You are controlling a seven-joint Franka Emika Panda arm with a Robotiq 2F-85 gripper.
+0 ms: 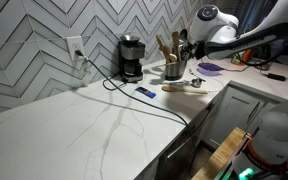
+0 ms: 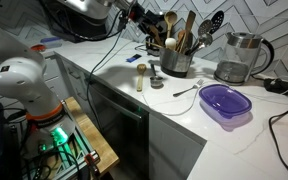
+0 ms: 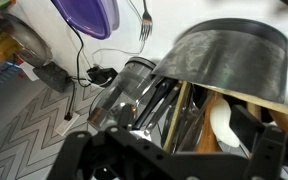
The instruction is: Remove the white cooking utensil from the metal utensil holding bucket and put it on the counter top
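The white utensil point(image 3: 222, 125) is farther outward and lower, with wooden handles crowded around it. My open gripper needs to move outward and down next, so that its fingers go around only the utensil's broad white end.
The metal utensil bucket point(image 1: 172, 70) stands on the white counter, packed with wooden, black and metal utensils; it also shows in an exterior view point(image 2: 176, 62) and fills the wrist view point(image 3: 224, 50). The white utensil point(image 3: 222, 125) sits inside it among wooden handles, its pale head showing in an exterior view point(image 2: 170, 43). My gripper point(image 3: 174, 152) hovers just above the bucket's utensils, open, with one finger on each side and nothing between them. In both exterior views it is at the utensil tops point(image 1: 186, 45) point(image 2: 150, 20).
A black coffee maker point(image 1: 131, 58) with its cord stands beside the bucket. A glass kettle point(image 2: 239, 55), a purple lidded container point(image 2: 226, 102), a fork point(image 2: 184, 92), a wooden spoon point(image 2: 141, 78) and a small blue item point(image 1: 145, 92) lie on the counter point(image 1: 84, 125).
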